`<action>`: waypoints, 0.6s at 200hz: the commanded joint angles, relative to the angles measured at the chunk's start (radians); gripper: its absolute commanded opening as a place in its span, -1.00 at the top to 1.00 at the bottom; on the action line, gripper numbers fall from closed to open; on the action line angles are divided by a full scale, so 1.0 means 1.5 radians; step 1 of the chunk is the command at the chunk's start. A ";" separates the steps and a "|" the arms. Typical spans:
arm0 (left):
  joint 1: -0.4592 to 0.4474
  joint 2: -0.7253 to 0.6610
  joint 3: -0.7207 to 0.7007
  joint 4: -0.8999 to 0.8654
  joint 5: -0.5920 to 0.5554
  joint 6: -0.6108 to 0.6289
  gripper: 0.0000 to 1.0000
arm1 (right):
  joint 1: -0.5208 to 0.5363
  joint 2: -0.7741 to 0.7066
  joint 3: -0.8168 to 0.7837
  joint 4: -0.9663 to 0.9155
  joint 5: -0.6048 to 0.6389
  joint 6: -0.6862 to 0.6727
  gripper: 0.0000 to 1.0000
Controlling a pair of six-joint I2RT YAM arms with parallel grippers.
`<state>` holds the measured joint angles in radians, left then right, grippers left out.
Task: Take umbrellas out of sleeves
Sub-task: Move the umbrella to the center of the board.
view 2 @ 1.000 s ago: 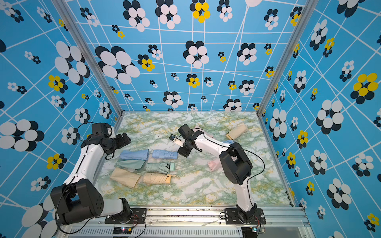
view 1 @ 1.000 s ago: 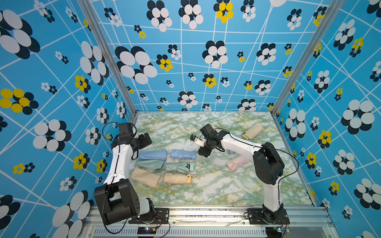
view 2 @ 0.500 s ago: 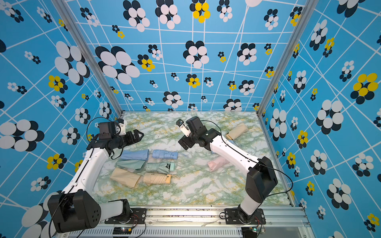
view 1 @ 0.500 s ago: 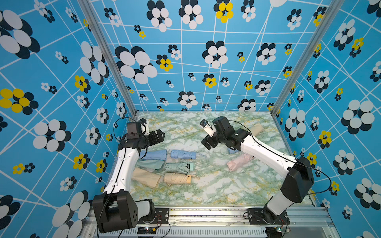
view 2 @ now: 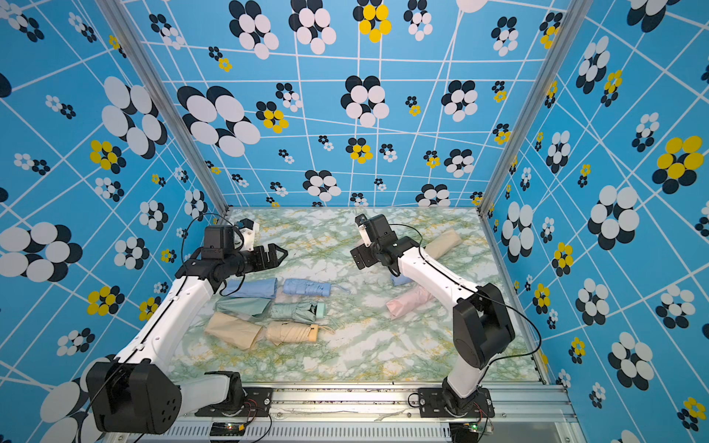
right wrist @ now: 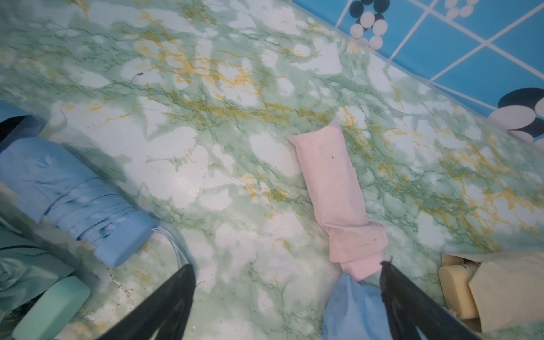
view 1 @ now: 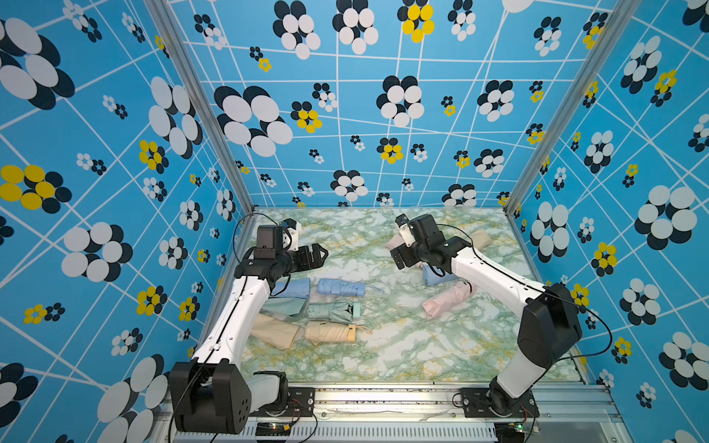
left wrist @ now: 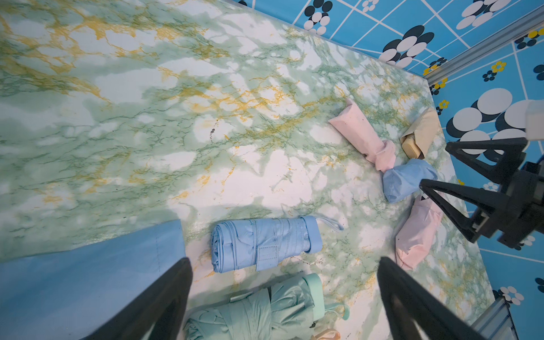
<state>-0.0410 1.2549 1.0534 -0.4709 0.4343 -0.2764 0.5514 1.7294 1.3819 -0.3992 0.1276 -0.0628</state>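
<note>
The robot's right gripper will next come down onto the middle of the far pink sleeve [right wrist: 341,209] with its open fingers on either side of the sleeve's width, because the sleeve's pink umbrella is still tucked inside.
Three bare umbrellas lie left of centre: blue [view 1: 341,287] [left wrist: 265,243], mint [view 1: 333,310] and beige [view 1: 330,333]. Flat empty sleeves lie beside them: blue [view 1: 293,288], mint [view 1: 284,307], beige [view 1: 274,333]. Right of centre lie umbrellas still inside sleeves: pink [view 1: 447,303], blue [view 1: 435,275] [right wrist: 353,309], beige [view 1: 481,238], and another pink [right wrist: 332,188]. My left gripper [view 1: 312,255] [left wrist: 282,265] hovers open above the blue umbrella, holding nothing. My right gripper [view 1: 399,259] [right wrist: 287,266] hangs open and empty beside the far pink sleeve.
The marble-patterned table [view 1: 383,345] is boxed in by blue flowered walls on three sides, with metal posts [view 1: 230,153] at the back corners. A metal rail [view 1: 383,399] carrying both arm bases runs along the front edge.
The right gripper has opened wider and drawn back to the right, away from the blue umbrella. The left gripper has swung out from the left wall toward the middle, staying open.
</note>
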 commanded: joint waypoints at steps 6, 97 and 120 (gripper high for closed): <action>-0.003 -0.014 0.003 -0.022 0.002 0.018 -0.99 | -0.029 0.045 0.030 -0.004 -0.015 0.019 -0.99; -0.003 -0.025 -0.003 -0.018 -0.009 0.037 -0.98 | -0.097 0.204 0.167 -0.053 -0.086 -0.027 -0.99; -0.003 -0.026 -0.007 -0.015 -0.006 0.036 -0.98 | -0.110 0.240 0.199 -0.072 -0.099 -0.041 -0.98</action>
<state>-0.0418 1.2392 1.0534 -0.4931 0.4301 -0.2417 0.4065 2.0449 1.6207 -0.4438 0.0254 -0.0902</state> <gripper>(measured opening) 0.993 0.992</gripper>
